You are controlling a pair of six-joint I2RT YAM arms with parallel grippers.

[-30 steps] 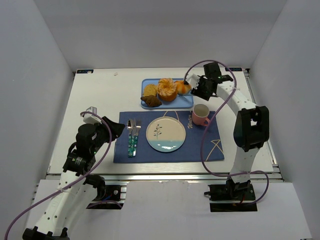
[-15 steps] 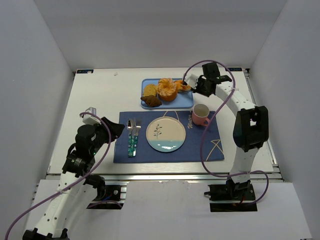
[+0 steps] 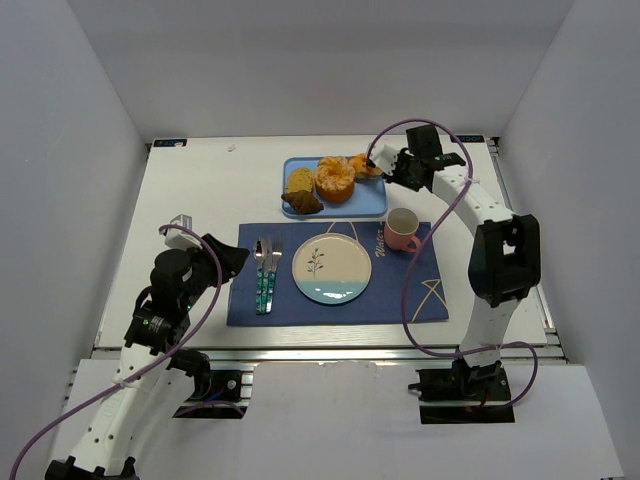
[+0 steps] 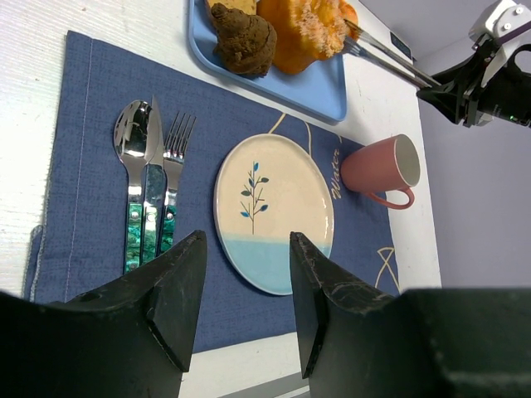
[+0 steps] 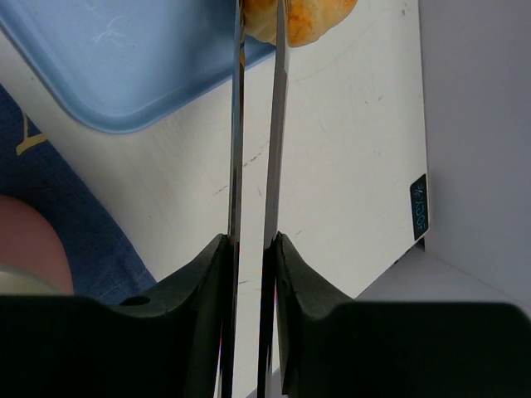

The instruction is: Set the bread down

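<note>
The bare plate (image 3: 328, 273) lies back and to the left of my right gripper in the top view, so next I lift, carry the roll over it, lower and release.
My right gripper (image 3: 398, 168) is shut on a pair of metal tongs (image 5: 257, 124), its pads pressing the two blades together. The tong tips pinch a small golden bread roll (image 5: 303, 16) over the far right corner of the blue tray (image 3: 372, 206); the roll also shows in the top view (image 3: 362, 165). A big round bun (image 3: 334, 180), a yellow cake slice (image 3: 299, 180) and a dark brown piece (image 3: 303, 202) lie on the tray. The white and blue plate (image 3: 331, 268) is bare. My left gripper (image 3: 235, 258) is open and empty at the placemat's left edge.
A blue placemat (image 3: 400, 290) holds the plate, a spoon, knife and fork (image 3: 266, 270) on its left, and a pink cup (image 3: 402, 229) at its right rear. White walls enclose the table on three sides.
The right gripper has drawn the tongs and roll a little toward the far edge of the tray, apparently lifting them. The left arm has not moved.
</note>
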